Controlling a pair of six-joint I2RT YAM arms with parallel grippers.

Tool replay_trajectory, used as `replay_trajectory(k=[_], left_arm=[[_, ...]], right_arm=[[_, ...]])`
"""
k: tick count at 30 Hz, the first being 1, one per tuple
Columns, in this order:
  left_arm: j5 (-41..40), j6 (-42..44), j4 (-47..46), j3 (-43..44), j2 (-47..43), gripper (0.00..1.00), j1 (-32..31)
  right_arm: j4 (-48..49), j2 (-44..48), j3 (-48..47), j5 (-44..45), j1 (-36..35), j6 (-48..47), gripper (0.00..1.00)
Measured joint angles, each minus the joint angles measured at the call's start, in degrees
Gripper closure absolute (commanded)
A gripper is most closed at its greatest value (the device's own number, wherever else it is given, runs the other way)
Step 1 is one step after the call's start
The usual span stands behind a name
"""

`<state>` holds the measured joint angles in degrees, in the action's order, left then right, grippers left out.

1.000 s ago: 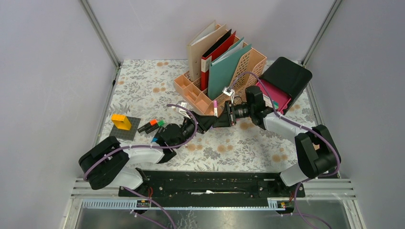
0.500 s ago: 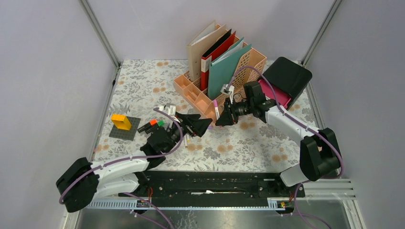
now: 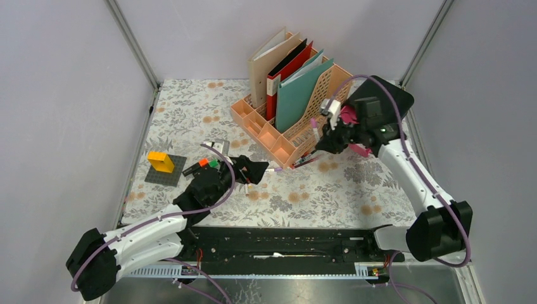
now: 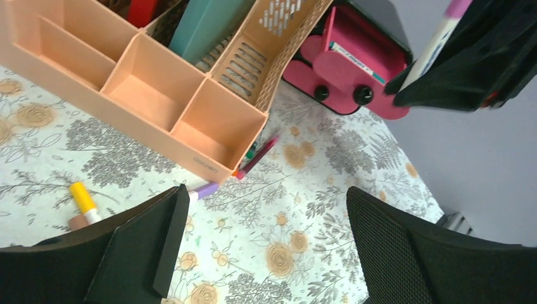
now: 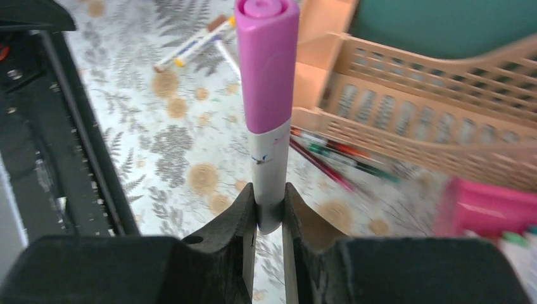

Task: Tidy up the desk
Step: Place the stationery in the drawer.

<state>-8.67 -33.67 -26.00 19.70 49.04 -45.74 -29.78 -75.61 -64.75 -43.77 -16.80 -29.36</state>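
The robot's right gripper should move from the rack over the open pink and black box point(image 5: 497, 217) and lower the pink-capped marker inside, since other markers already lie there.
The desk point(image 3: 190, 114) is a flower-printed cloth between grey walls. My right gripper point(image 3: 326, 136) hangs above it by the right end of the peach file rack point(image 3: 288, 136), shut on a pink-capped marker point(image 3: 315, 131). In the right wrist view the fingers clamp the bottom of the marker's point(image 5: 269, 95) grey barrel, cap pointing away from the gripper point(image 5: 270, 209). My left gripper point(image 3: 253, 170) hovers low in front of the rack, open and holding nothing. Only cloth shows between its spread jaws in the left wrist view point(image 4: 263, 240).
Pens point(image 4: 256, 154) and a purple marker point(image 4: 204, 189) lie against the rack's front corner point(image 4: 221, 126), a yellow-capped marker point(image 4: 81, 197) further left. Black markers point(image 3: 202, 166) and a yellow brick on a grey plate point(image 3: 160, 162) sit left. A pink and black box point(image 3: 380, 101) stands back right.
Both grippers met at the pink-capped marker in front of the rack. My left gripper opened and drew back left; my right gripper carried the marker up and to the right.
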Motion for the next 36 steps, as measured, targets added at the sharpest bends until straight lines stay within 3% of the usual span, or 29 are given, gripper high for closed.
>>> replay_trajectory(k=[11, 20, 27, 36], left_arm=[[-3.15, 0.85, 6.88, -1.4, -1.64, 0.01, 0.33], [-4.11, 0.9, 7.54, -2.51, -1.86, 0.01, 0.39], [-4.42, 0.9, 7.74, -3.02, -2.43, 0.01, 0.5], [-4.92, 0.9, 8.5, -3.48, -2.84, 0.01, 0.74]], right_arm=[[-2.69, 2.89, -2.03, 13.9, 11.02, -2.51, 0.97], [3.41, 3.08, 2.03, 28.48, 15.15, -1.68, 0.92], [6.67, 3.02, 4.83, 36.94, 16.02, -2.21, 0.81], [8.76, 1.77, 5.35, 41.18, 16.22, -2.86, 0.66]])
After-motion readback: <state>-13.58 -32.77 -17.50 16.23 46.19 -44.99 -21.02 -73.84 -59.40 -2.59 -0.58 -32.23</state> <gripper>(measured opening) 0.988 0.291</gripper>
